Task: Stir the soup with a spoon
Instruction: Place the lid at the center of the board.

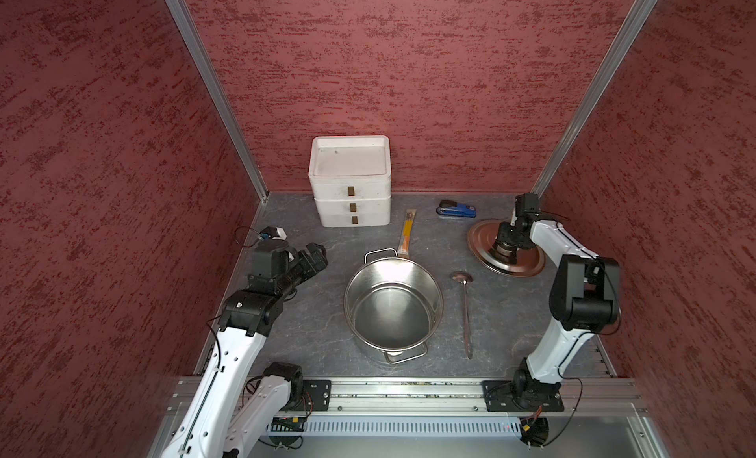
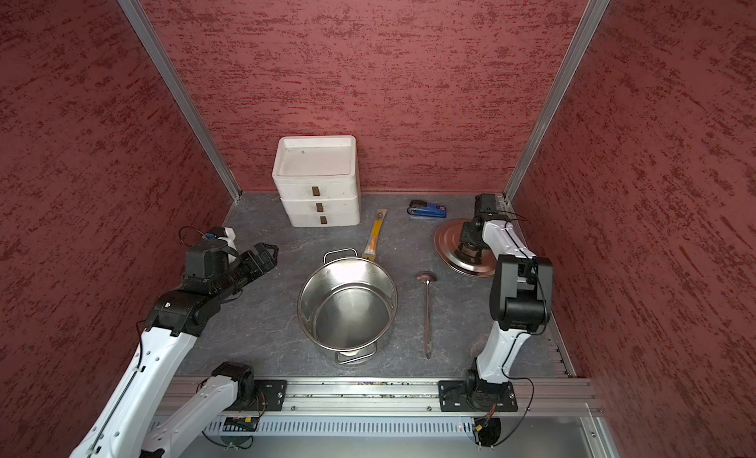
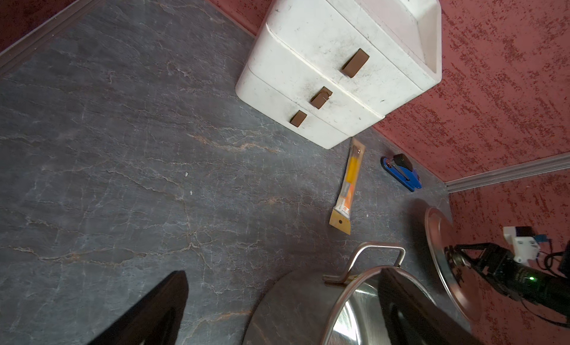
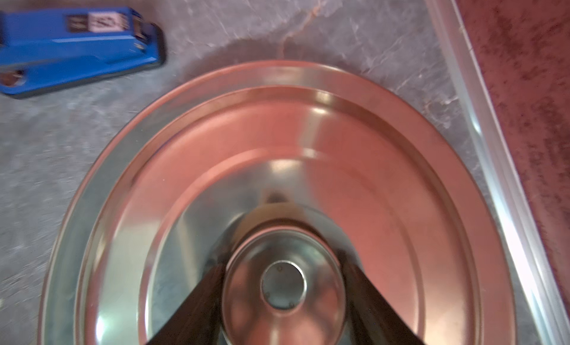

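The robot's right gripper will next lower the tilted lid onto the tabletop beside the blue stapler and let go of the lid's knob, because the lid's rim is hovering above its shadow.
The soup's large steel pot [image 1: 388, 312] [image 2: 347, 308] stands open at the table's middle; no liquid shows inside. In the left wrist view its rim and loop handle [image 3: 370, 251] appear. The spoon [image 1: 466, 312] [image 2: 427, 312], a slim metal ladle, lies flat just right of the pot, bowl toward the back, untouched. My left gripper [image 1: 317, 255] [image 2: 268, 251] [image 3: 283, 297] hangs open and empty left of the pot. My right gripper [image 1: 505, 251] [image 2: 470, 251] [image 4: 282, 281] is shut on the knob of the steel lid [image 1: 482, 239] [image 4: 370, 174], which is tilted at the back right.
A white three-drawer box [image 1: 352, 190] stands at the back wall. An orange-yellow stick [image 1: 406, 235] lies behind the pot, and a blue stapler [image 1: 458, 209] [image 4: 77, 47] sits just beyond the lid. Red walls close in on three sides; an aluminium rail [image 1: 409, 394] runs along the front.
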`<move>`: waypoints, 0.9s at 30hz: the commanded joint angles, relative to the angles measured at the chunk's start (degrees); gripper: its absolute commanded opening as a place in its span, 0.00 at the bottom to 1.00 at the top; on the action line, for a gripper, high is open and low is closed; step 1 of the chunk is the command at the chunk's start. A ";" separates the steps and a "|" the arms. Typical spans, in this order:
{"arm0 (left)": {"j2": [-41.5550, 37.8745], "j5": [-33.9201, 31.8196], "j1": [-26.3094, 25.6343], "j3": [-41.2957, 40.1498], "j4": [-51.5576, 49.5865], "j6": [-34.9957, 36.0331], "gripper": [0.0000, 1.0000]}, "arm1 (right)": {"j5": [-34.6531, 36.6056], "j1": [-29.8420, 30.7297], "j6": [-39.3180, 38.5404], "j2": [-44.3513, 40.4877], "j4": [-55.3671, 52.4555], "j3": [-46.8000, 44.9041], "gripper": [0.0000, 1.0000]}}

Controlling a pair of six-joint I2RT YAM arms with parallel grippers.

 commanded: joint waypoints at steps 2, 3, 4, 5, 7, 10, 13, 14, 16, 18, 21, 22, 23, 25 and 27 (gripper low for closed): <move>-1.59 -1.11 0.31 -0.34 2.60 -2.01 1.00 | -0.82 -1.45 -1.15 2.46 5.04 4.10 0.35; -1.67 -1.19 0.27 -0.50 2.82 -2.14 1.00 | -1.11 -1.58 -1.16 3.36 5.17 4.16 0.35; -1.70 -1.42 0.31 -0.65 2.96 -2.47 1.00 | -1.24 -1.67 -1.22 4.04 5.51 4.17 0.36; -1.64 -1.56 0.30 -0.66 3.01 -2.73 1.00 | -1.32 -1.79 -1.17 4.72 5.74 4.17 0.37; -1.46 -1.93 0.31 -0.67 3.30 -3.02 1.00 | -1.42 -1.92 -1.07 5.81 6.21 4.15 0.39; -0.95 -2.26 0.31 -0.45 4.23 -3.18 1.00 | -1.60 -2.01 -0.68 7.46 6.65 4.45 0.41; -0.30 -2.33 0.31 -0.28 5.52 -3.26 1.00 | -2.00 -2.05 -0.48 9.16 6.39 5.10 0.43; 0.05 -2.32 0.31 -0.11 5.80 -3.27 1.00 | -2.07 -2.17 -0.39 9.79 5.58 5.84 0.44; 0.66 -2.27 0.31 0.19 6.22 -3.21 1.00 | -2.32 -2.19 -0.45 10.41 4.63 6.70 0.47; 1.34 -2.07 0.31 0.52 6.60 -3.12 1.00 | -2.45 -2.12 -0.28 10.47 4.30 6.88 0.52; 2.06 -2.10 0.31 0.81 6.79 -2.71 1.00 | -2.85 -2.12 -0.22 10.18 3.88 6.77 0.60; 2.13 -2.23 0.31 0.91 6.77 -2.64 1.00 | -2.91 -2.16 -0.27 10.01 3.67 6.73 0.64; 2.17 -2.34 0.31 0.98 6.74 -2.44 1.00 | -3.00 -2.20 -0.27 9.82 3.42 6.80 0.68; 2.33 -2.32 0.38 1.13 6.77 -2.05 1.00 | -3.08 -2.18 -0.32 8.95 3.22 6.86 0.75; 2.45 -2.21 0.40 1.49 6.90 -1.45 1.00 | -3.25 -2.15 -0.27 7.72 3.01 7.12 0.82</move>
